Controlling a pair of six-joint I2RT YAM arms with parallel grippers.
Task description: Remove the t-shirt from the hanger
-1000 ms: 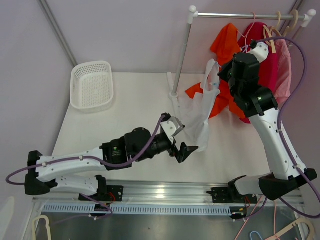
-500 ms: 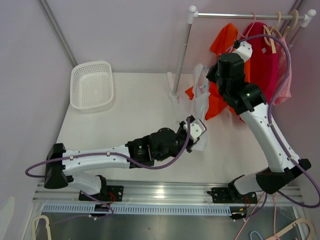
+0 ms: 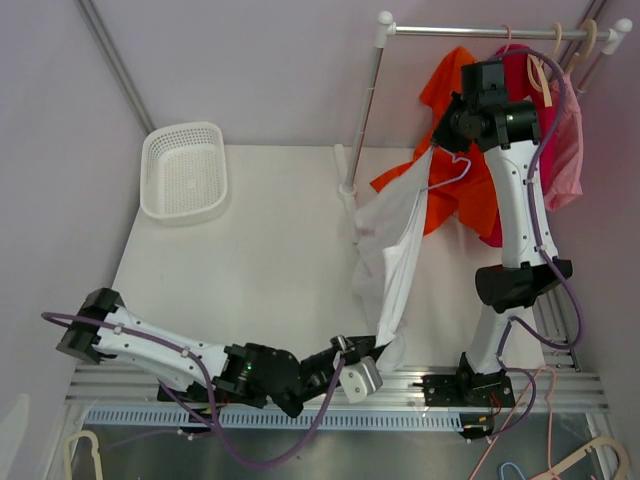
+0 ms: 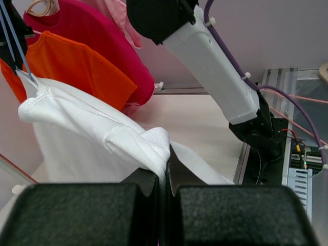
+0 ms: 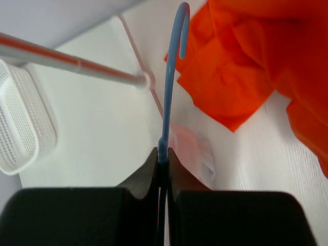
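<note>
The hanger's hook stands free, so my right gripper needs to go up and outward to the bare bar by the upright pole, lower the hook over the bar and let go.
A white t-shirt (image 3: 398, 250) is pulled out in a long slanted band, from the hanger (image 3: 456, 172) high at the right down to the table's near edge. My right gripper (image 3: 443, 143) is raised by the rack and shut on the blue wire hanger (image 5: 171, 77) just below its hook. My left gripper (image 3: 376, 350) is low at the near edge, shut on a bunched fold of the t-shirt (image 4: 77, 133). In the left wrist view the cloth goes straight in between the closed jaws, and the hanger's wire (image 4: 14, 43) shows at the shirt's top corner.
A white basket (image 3: 184, 170) sits at the back left of the table. The rack's upright pole (image 3: 365, 105) and rail (image 3: 490, 30) carry an orange shirt (image 3: 455, 90), a red one (image 3: 530, 130) and a pink one (image 3: 570, 140). Spare hangers (image 3: 590, 462) lie below the front rail.
My left gripper closed on the t-shirt's lower part and drew back to the near edge. My right gripper lifted the hanger up and right, so the shirt is stretched between them.
</note>
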